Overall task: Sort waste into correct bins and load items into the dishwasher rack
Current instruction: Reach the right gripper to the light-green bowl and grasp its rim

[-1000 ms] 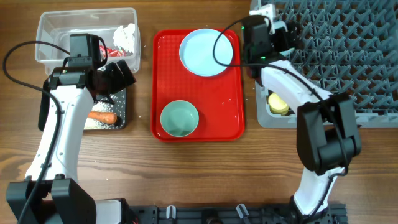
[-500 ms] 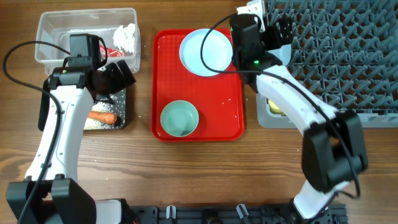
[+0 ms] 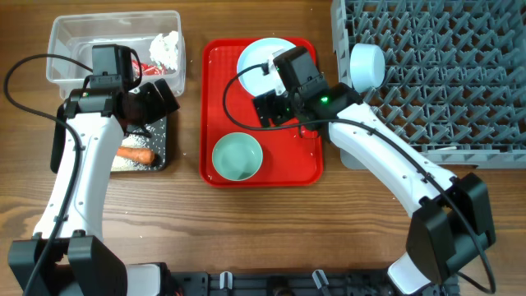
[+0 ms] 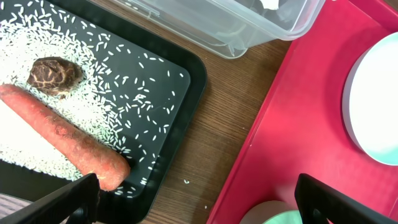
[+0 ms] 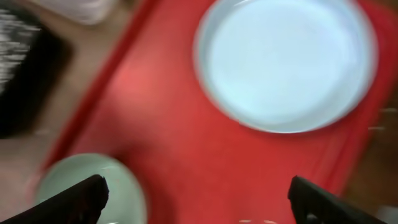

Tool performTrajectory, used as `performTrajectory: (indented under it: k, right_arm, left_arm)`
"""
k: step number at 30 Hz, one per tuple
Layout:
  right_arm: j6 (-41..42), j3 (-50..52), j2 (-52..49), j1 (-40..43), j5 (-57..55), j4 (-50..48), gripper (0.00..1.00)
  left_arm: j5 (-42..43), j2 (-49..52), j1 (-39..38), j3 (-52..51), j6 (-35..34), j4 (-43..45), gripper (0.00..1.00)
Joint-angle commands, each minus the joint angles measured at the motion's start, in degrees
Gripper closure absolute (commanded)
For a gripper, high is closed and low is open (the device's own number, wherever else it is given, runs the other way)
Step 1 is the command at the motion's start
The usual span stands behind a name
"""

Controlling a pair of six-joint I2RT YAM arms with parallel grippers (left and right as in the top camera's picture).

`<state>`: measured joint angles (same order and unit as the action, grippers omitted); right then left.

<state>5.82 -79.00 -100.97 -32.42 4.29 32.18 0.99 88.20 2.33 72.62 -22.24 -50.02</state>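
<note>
The robot's right gripper needs to move back and down next, onto the mint-green bowl's (image 3: 237,156) rim, on the bowl's rack side.
My right gripper (image 3: 273,108) is open and empty above the red tray (image 3: 304,160), between the pale blue plate (image 3: 256,51) and the mint-green bowl (image 3: 237,156). Its wrist view is blurred and shows the plate (image 5: 286,62) and the bowl (image 5: 87,186). The white bowl (image 3: 366,66) stands in the grey dishwasher rack (image 3: 444,74). My left gripper (image 3: 158,97) is open and empty over the black tray (image 3: 161,156), which holds the carrot (image 4: 62,146), the brown lump (image 4: 55,73) and rice (image 4: 124,93). The clear tub (image 3: 74,33) holds tissue (image 3: 167,45) and the red wrapper (image 3: 145,67). The cup and the spoon are out of sight.
The red tray lies in the middle, between the bins on the left and the rack on the right. A few rice grains lie on the wood (image 4: 186,182) between the black tray and the red tray. My right arm reaches across the rack's front left corner.
My right arm has swung left from the rack's top left corner to above the red tray. The white bowl now stands in the rack. The left arm has not moved.
</note>
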Motion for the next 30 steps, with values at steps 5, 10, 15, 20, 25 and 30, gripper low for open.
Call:
performTrajectory:
  k: [5,10,15,20,25,30]
  right_arm:
    - [-3.1,3.2,-8.5,0.1,11.3,0.5,0.13]
    - [-3.2,3.2,-12.1,0.0,11.3,1.6,0.25]
    - [-3.2,3.3,-12.1,0.0,11.3,1.9,0.37]
    - [-3.3,3.6,-12.1,0.0,11.1,3.3,0.64]
    - [-3.2,3.5,-12.0,0.2,11.0,3.5,0.96]
    - [-1.1,1.4,-9.2,2.8,9.7,5.2,0.95]
  left_arm:
    - [0.5,-0.4,0.2,0.6,-0.7,0.0,0.00]
    - [0.5,-0.4,0.2,0.6,-0.7,0.0,0.00]
    - [0.5,-0.4,0.2,0.6,-0.7,0.0,0.00]
    - [0.5,-0.4,0.2,0.6,-0.7,0.0,0.00]
    - [0.5,-0.4,0.2,0.6,-0.7,0.0,0.00]
    - [0.5,-0.4,0.2,0.6,-0.7,0.0,0.00]
